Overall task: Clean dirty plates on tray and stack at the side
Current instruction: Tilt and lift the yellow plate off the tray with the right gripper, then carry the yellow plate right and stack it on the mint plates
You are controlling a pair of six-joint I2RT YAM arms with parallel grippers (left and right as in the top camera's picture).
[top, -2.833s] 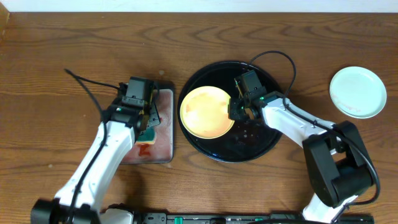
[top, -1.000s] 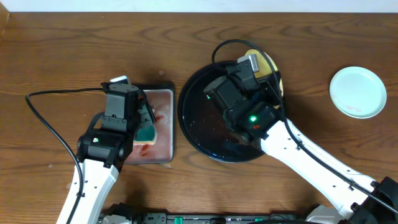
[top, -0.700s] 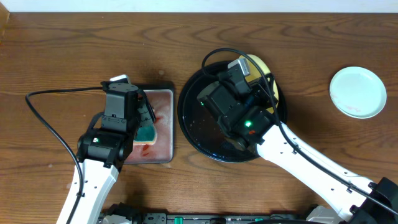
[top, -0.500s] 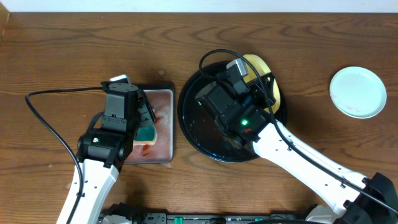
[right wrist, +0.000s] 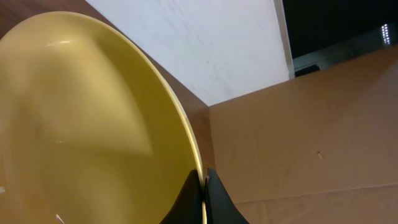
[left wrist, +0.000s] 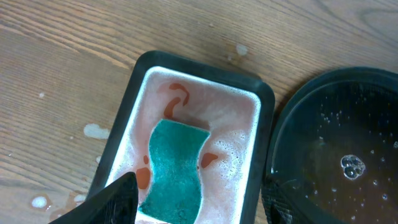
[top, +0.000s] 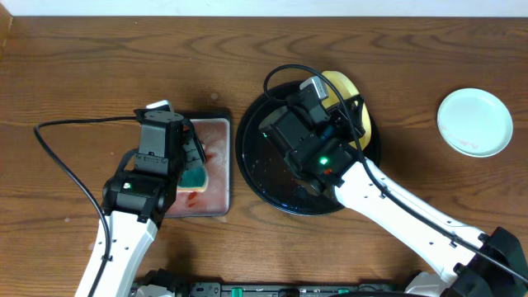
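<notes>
The robot should next swing its right gripper across and down to release the yellow plate onto the pale blue plate, because the pale blue plate lies to the gripper's right in the overhead view.
The yellow plate is held tilted above the far side of the black tray. It fills the left part of the right wrist view, and its face shows no sauce there. My right gripper is shut on its rim; in the overhead view the arm hides the fingers. A pale blue plate with a faint red streak lies on the table at the far right. My left gripper is open and empty above the green sponge. The tray is wet and holds no plate.
The sponge lies in a small rectangular black-rimmed dish with pinkish foam and red smears, left of the tray. The dish rim nearly touches the tray. Water drops lie on the wooden table by the dish. Cables loop over both arms.
The yellow plate lay flat in the tray and is now lifted and tilted in my right gripper. My left gripper rose off the sponge dish. In the last half second almost nothing moved.
</notes>
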